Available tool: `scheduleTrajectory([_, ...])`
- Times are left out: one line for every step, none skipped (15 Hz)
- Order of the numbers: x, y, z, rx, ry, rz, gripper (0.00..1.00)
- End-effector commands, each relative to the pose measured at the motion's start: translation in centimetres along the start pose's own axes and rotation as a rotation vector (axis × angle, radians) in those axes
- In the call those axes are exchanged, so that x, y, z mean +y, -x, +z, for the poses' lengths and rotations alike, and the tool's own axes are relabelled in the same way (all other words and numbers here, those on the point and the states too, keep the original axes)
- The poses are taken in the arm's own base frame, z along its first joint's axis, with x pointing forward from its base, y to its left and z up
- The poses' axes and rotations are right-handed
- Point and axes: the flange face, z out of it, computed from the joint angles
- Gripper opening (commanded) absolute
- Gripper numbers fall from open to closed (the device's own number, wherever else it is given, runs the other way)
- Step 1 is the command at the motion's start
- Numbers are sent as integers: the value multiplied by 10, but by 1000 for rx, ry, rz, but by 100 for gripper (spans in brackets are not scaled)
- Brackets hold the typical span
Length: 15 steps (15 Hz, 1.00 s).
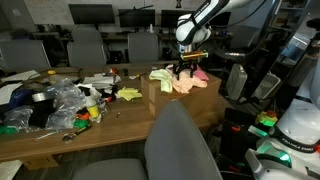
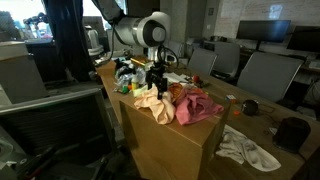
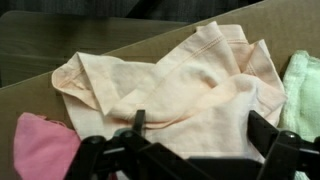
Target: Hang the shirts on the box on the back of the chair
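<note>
My gripper is open just above the fold of the peach shirt (image 1: 185, 87), which lies directly below, between its fingers, so next I need to lower it a little and close them.
Three shirts lie crumpled on top of a cardboard box (image 1: 165, 108) (image 2: 170, 150): a peach shirt (image 3: 170, 85) (image 1: 185, 87) (image 2: 152, 104), a pink shirt (image 3: 40, 148) (image 1: 204, 78) (image 2: 198, 106) and a pale green shirt (image 3: 304, 90) (image 1: 160, 75). My gripper (image 3: 200, 130) (image 1: 187, 68) (image 2: 156, 82) is open and hovers just above the peach shirt, one finger on each side of a fold. It holds nothing. A grey chair back (image 1: 182, 145) stands in front of the box.
The wooden table (image 1: 60, 140) beside the box is covered with plastic bags, toys and small clutter (image 1: 55, 105). A white cloth (image 2: 248, 148) lies on the table past the box. Other office chairs (image 2: 265, 75) and monitors stand behind.
</note>
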Motion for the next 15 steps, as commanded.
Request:
scheduleTrajectory([-1, -4, 0, 30, 3, 34, 100])
scheduleTrajectory([-1, -4, 2, 25, 1, 37, 100])
scheduleTrajectory([-1, -3, 3, 21, 2, 39, 100])
scheduleTrajectory([-1, -3, 5, 18, 3, 40, 100])
scheduleTrajectory([-1, -3, 6, 15, 4, 41, 100])
scheduleTrajectory([0, -3, 9, 11, 8, 40, 100])
scheduleTrajectory([0, -3, 10, 8, 11, 40, 94])
scheduleTrajectory([1, -3, 13, 5, 14, 41, 72])
scheduleTrajectory([2, -3, 15, 3, 17, 42, 70])
scheduleTrajectory([2, -3, 18, -2, 18, 44, 69])
scheduleTrajectory([3, -2, 19, -5, 20, 46, 61])
scheduleTrajectory([4, -2, 21, -7, 22, 48, 53])
scheduleTrajectory([4, -2, 22, -9, 23, 50, 44])
scheduleTrajectory([5, -1, 22, -11, 25, 51, 37])
scheduleTrajectory([5, -1, 23, -13, 26, 51, 28])
